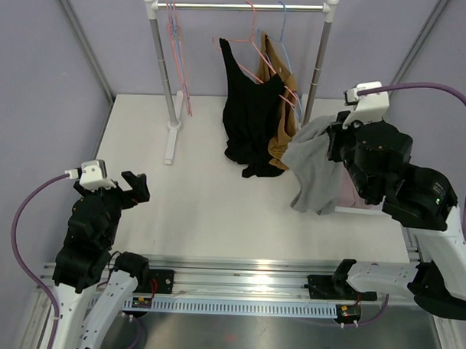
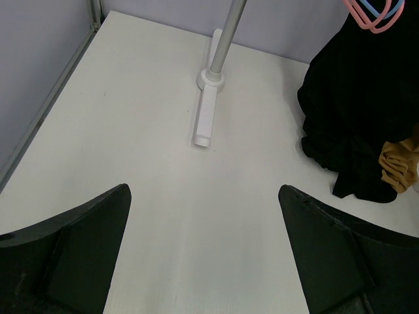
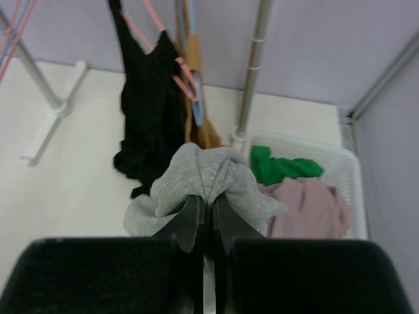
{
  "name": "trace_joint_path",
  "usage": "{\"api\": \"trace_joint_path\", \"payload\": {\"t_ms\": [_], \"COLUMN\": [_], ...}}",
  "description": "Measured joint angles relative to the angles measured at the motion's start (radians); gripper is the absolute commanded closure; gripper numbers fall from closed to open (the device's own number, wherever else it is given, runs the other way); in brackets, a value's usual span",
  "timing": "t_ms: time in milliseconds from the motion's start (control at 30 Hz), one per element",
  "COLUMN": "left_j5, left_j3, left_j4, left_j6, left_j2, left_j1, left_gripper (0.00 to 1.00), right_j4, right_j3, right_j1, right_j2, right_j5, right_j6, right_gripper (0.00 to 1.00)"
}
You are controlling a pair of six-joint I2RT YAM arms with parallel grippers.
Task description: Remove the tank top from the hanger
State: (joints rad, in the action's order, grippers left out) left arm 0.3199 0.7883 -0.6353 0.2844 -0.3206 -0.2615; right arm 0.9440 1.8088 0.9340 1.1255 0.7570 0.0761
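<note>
Next, my right gripper moves outward and down into the white basket (image 1: 348, 194) already holding cloths and releases the fold.
A grey tank top (image 1: 313, 173) hangs bunched from my right gripper (image 1: 331, 136), off any hanger and above the table beside the rack's right post. In the right wrist view the gripper (image 3: 206, 199) is shut on a fold of the grey fabric (image 3: 203, 171). A black tank top (image 1: 250, 114) hangs on a pink hanger (image 1: 249, 39) on the rack, its hem pooled on the table. A brown garment (image 1: 283, 107) hangs behind it on a blue hanger (image 1: 283, 23). My left gripper (image 1: 135, 185) is open and empty near the table's front left (image 2: 204, 191).
The clothes rack (image 1: 239, 5) stands at the back, with empty pink and blue hangers (image 1: 176, 42) at its left end. A white basket (image 3: 314, 145) at the right holds a green cloth (image 3: 281, 169) and a pink cloth (image 3: 304, 203).
</note>
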Motion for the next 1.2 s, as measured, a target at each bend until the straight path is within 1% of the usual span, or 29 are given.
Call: {"api": "trace_joint_path", "payload": {"t_ms": [100,167,233,367,467,567,667,767,833,867,933,1000,1033,1100,1133,1167,1200], "left_j5": [0.0,0.0,0.0,0.0,0.0,0.0,-0.002,-0.005,-0.008,-0.009,-0.01,-0.01,-0.01,-0.01,-0.01,-0.01,-0.01], "left_j3": [0.0,0.0,0.0,0.0,0.0,0.0,0.0,0.0,0.0,0.0,0.0,0.0,0.0,0.0,0.0,0.0,0.0], "left_j4": [0.0,0.0,0.0,0.0,0.0,0.0,0.0,0.0,0.0,0.001,0.001,0.001,0.001,0.001,0.001,0.001,0.001], "left_j6": [0.0,0.0,0.0,0.0,0.0,0.0,0.0,0.0,0.0,0.0,0.0,0.0,0.0,0.0,0.0,0.0,0.0], "left_j2": [-0.001,-0.002,-0.002,-0.002,-0.002,-0.002,-0.002,-0.007,-0.014,-0.016,-0.017,-0.017,-0.017,-0.017,-0.017,-0.017,-0.017], "left_j1": [0.0,0.0,0.0,0.0,0.0,0.0,0.0,0.0,0.0,0.0,0.0,0.0,0.0,0.0,0.0,0.0,0.0], "left_gripper": [0.01,0.01,0.01,0.01,0.01,0.01,0.01,0.01,0.01,0.01,0.01,0.01,0.01,0.01,0.01,0.01,0.01], "right_j4": [0.011,0.009,0.006,-0.01,-0.033,-0.057,-0.077,-0.085,-0.07,-0.067,-0.082,-0.103,-0.11,-0.148,-0.171,-0.159,-0.178], "right_j3": [0.04,0.053,0.071,0.137,0.144,0.137,0.136,0.178,0.262,0.332,0.415,0.428,0.412,0.318,0.226,0.124,0.068], "right_j1": [-0.021,-0.08,-0.17,-0.452,-0.618,-0.74,-0.823,-0.885,-0.912,-0.921,-0.927,-0.927,-0.927,-0.927,-0.927,-0.927,-0.927], "right_j2": [-0.006,-0.007,0.008,0.095,0.171,0.264,0.334,0.396,0.444,0.477,0.515,0.518,0.51,0.475,0.442,0.414,0.405], "right_j5": [0.1,0.121,0.112,0.008,-0.111,-0.241,-0.323,-0.377,-0.402,-0.412,-0.429,-0.453,-0.47,-0.495,-0.509,-0.52,-0.523], "right_j6": [-0.035,-0.064,-0.084,-0.096,-0.09,-0.069,-0.05,-0.033,-0.028,-0.027,-0.027,-0.024,-0.018,-0.004,0.01,0.025,0.037], "right_gripper": [1.0,1.0,1.0,1.0,1.0,1.0,1.0,1.0,1.0,1.0,1.0,1.0,1.0,1.0,1.0,1.0,1.0]}}
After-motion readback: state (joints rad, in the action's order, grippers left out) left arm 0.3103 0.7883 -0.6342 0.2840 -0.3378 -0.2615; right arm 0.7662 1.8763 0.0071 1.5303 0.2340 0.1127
